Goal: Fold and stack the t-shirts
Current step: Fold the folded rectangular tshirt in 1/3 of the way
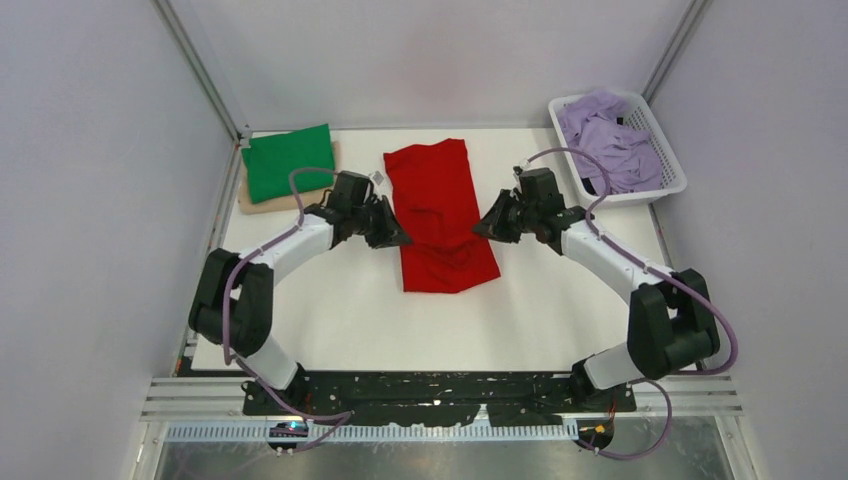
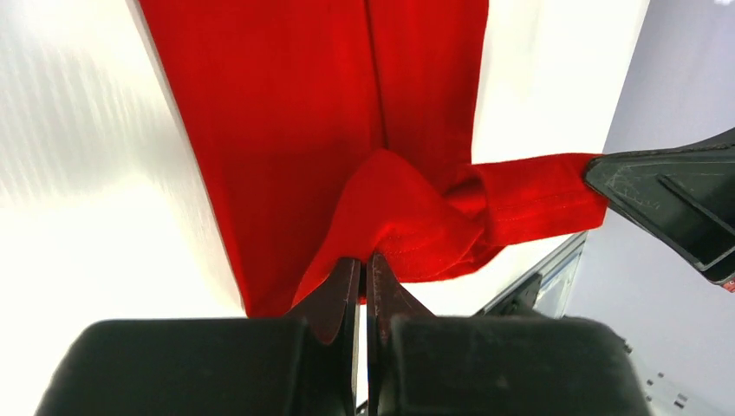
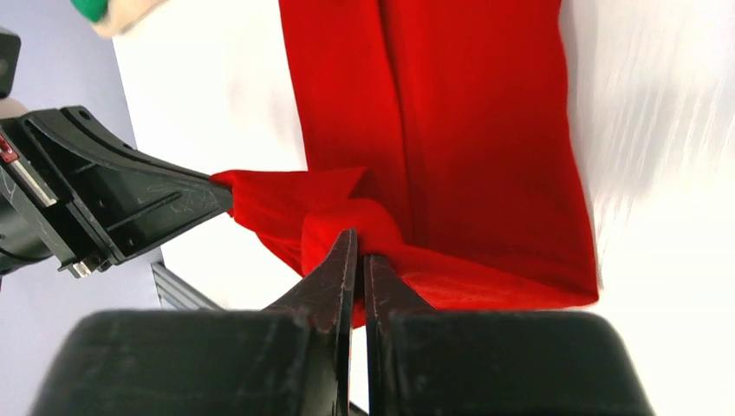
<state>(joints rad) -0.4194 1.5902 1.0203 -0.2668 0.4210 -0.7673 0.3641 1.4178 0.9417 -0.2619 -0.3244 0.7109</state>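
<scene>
My right gripper should move outward along the red t-shirt, onto the t-shirt's far half (image 1: 460, 202) (image 3: 468, 104), and let go of the pinched edge of the t-shirt, because that part is still uncovered.
A bright red t-shirt (image 1: 440, 210) lies as a long narrow strip in the middle of the table. My left gripper (image 1: 403, 240) is shut on its left edge, the pinched fold showing in the left wrist view (image 2: 407, 217). My right gripper (image 1: 480, 230) is shut on its right edge, seen in the right wrist view (image 3: 347, 217). Both hold the cloth slightly raised and bunched near the strip's near half. A folded green t-shirt (image 1: 288, 162) lies on a folded beige t-shirt (image 1: 255, 200) at the far left. Pale lavender t-shirts (image 1: 610, 140) fill the basket.
A white plastic mesh basket (image 1: 672, 170) stands at the far right corner. Metal frame posts and grey walls close the sides. The right gripper shows as a black finger in the left wrist view (image 2: 667, 199), the left one in the right wrist view (image 3: 121, 199).
</scene>
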